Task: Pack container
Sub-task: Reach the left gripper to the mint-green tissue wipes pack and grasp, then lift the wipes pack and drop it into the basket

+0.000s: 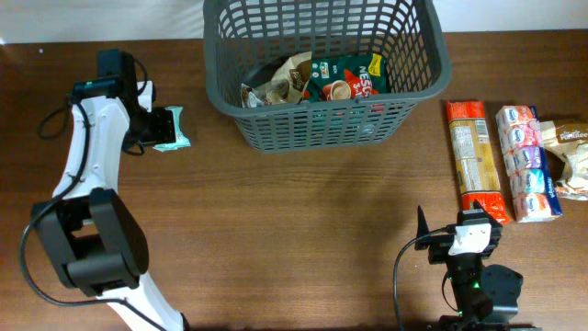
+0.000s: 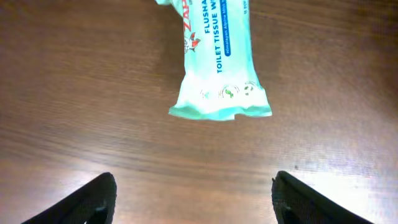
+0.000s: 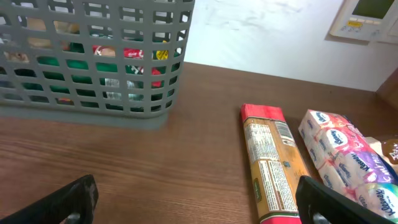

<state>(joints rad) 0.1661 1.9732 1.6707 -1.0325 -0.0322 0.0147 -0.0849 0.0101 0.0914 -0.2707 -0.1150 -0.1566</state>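
Note:
I will lower my left gripper to the mint-green wipes packet next, then reach outward past the near end of the packet onto its middle.
The dark grey lattice basket [image 1: 322, 74] stands at the back middle and holds a green Nescafe packet [image 1: 347, 81] and a brown packet [image 1: 276, 85]. It also shows in the right wrist view [image 3: 93, 62]. A mint-green toilet tissue wipes packet [image 2: 217, 62] lies on the table just ahead of my left gripper [image 2: 193, 199], which is open and empty above the wood. In the overhead view that gripper [image 1: 163, 129] is at the far left, over the packet [image 1: 173, 140]. My right gripper [image 3: 199, 199] is open and empty at the front right.
A long yellow-and-red pasta packet [image 1: 473, 161], a pink-and-blue tissue multipack [image 1: 528, 164] and a beige snack packet [image 1: 570, 156] lie at the right. In the right wrist view the pasta packet [image 3: 273, 162] reaches beside my right finger. A wall lies behind the table.

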